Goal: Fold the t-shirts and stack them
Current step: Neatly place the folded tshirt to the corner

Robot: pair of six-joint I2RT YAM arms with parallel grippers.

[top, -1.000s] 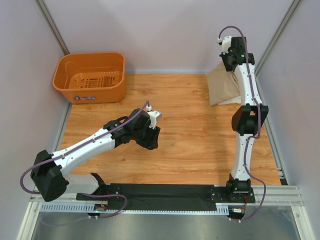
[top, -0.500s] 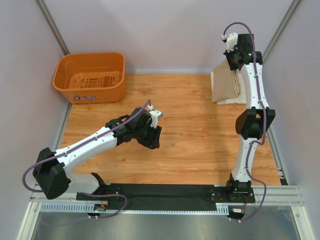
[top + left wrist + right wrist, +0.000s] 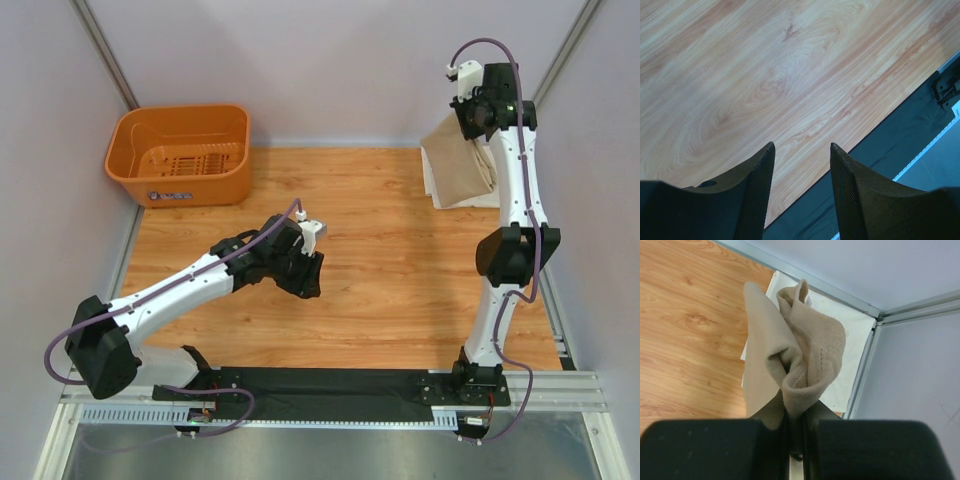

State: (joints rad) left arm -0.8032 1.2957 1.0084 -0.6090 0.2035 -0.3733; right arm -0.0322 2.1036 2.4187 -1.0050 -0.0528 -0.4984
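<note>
My right gripper is going to lower to the right in the top view, over the cream-white t-shirt's edge by the side (image 3: pixel 854 352), and release there, because the tan-khaki cloth leaves that edge bare.
My right gripper (image 3: pixel 478 122) is high at the back right, shut on the tan-khaki t-shirt (image 3: pixel 461 172), which hangs folded below it. In the right wrist view the tan shirt's bunched edge (image 3: pixel 805 365) is pinched between the shut fingers (image 3: pixel 798 415). The cream-white t-shirt (image 3: pixel 852 342) lies flat on the table under it, in the back right corner; its edge shows in the top view (image 3: pixel 434 178). My left gripper (image 3: pixel 305 275) hovers open and empty over the bare table middle; in the left wrist view its fingertips (image 3: pixel 801 150) are apart over wood.
An orange plastic basket (image 3: pixel 181 153) stands at the back left. Grey walls and frame posts close in the back and the right side (image 3: pixel 862 370). A black strip (image 3: pixel 890 150) runs along the table's near edge.
My right gripper has moved up and to the right with the tan shirt, uncovering the cream-white shirt's edge. The left arm has barely moved.
</note>
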